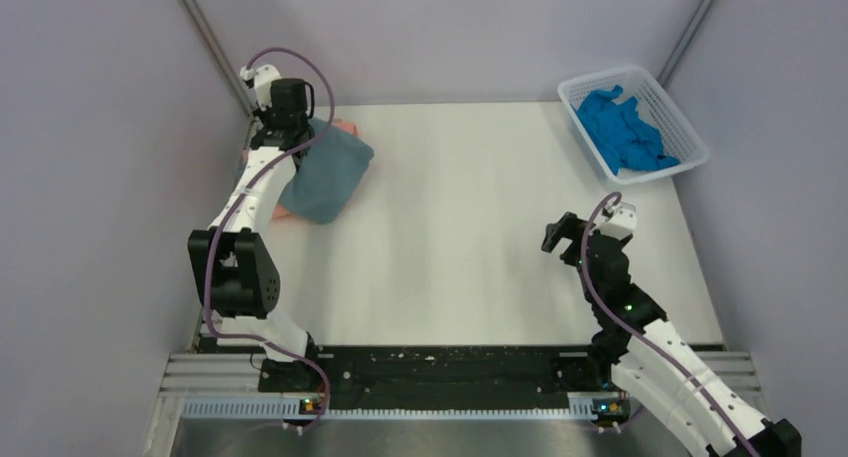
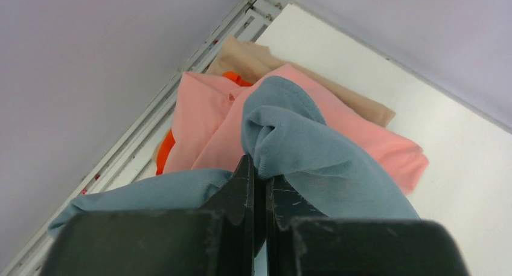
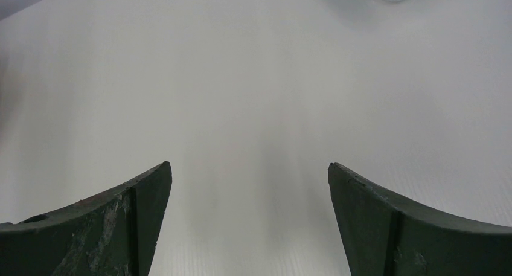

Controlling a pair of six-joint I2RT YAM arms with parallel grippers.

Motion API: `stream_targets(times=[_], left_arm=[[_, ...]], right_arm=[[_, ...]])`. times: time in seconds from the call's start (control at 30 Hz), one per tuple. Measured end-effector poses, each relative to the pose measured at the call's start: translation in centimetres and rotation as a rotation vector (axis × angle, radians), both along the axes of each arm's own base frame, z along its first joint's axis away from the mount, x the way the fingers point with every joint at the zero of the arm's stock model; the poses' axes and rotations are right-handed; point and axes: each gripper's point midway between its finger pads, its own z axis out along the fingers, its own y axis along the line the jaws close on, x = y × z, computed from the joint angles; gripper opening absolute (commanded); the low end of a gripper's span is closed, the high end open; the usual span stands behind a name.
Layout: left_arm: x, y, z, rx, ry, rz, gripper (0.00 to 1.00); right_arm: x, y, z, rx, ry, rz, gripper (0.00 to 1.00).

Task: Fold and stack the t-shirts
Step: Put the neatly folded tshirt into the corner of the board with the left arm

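Observation:
My left gripper will move down and toward the side bar to let go of the grey-blue shirt's fold on the salmon-pink shirt [image 2: 198, 114], because the grey-blue shirt [image 2: 314, 149] hangs over the salmon-pink shirt's basket side.
At the table's far left corner lies a stack of t-shirts. The dusty grey-blue shirt [image 1: 335, 172] [image 2: 314, 149] is on top, and my left gripper [image 1: 285, 127] [image 2: 259, 170] is shut on a bunched fold of it. Beneath it are the salmon-pink shirt [image 1: 346, 127] [image 2: 205, 119] and an orange one [image 2: 164, 152], of which only slivers show. A bright blue shirt [image 1: 625, 132] lies crumpled in the white mesh basket [image 1: 690, 137]. My right gripper [image 1: 560, 232] [image 3: 249, 173] hangs open over bare table, holding nothing.
A beige cloth [image 2: 253, 55] sits at the bottom of the stack, against the corner rail [image 2: 181, 77]. The basket stands at the far right corner, close to the right wall. The white table [image 1: 470, 227] stretches between the stack and the basket.

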Motion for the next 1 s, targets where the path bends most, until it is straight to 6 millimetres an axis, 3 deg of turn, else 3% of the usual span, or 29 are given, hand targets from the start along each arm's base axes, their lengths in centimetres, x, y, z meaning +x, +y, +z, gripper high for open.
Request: stream_targets(times=[0.17, 0.5, 0.63, 0.93, 0.97, 1.0], left_arm=[[-0.2, 1.1, -3.2, -0.017, 0.019, 0.055, 0.0], [2.0, 4.1, -7.6, -0.012, -0.06, 0.207, 0.0], [2.1, 6.3, -10.1, -0.028, -0.043, 0.274, 0.0], [1.5, 10.5, -11.7, -0.066, -0.071, 0.46, 0.0], [1.4, 10.9, -12.0, -0.072, -0.072, 0.476, 0.01], [1.4, 11.2, -12.2, -0.078, -0.073, 0.491, 0.13]], right_arm=[[0.0, 0.2, -0.4, -0.002, 0.014, 0.009, 0.99], [0.2, 0.4, -0.2, 0.009, 0.013, 0.013, 0.99], [0.3, 0.5, -0.4, 0.007, 0.019, 0.013, 0.99], [0.6, 0.8, -1.3, -0.006, 0.056, 0.02, 0.99], [0.6, 0.8, -1.2, -0.004, 0.054, 0.021, 0.99], [0.7, 0.9, -1.0, -0.003, 0.052, 0.022, 0.99]])
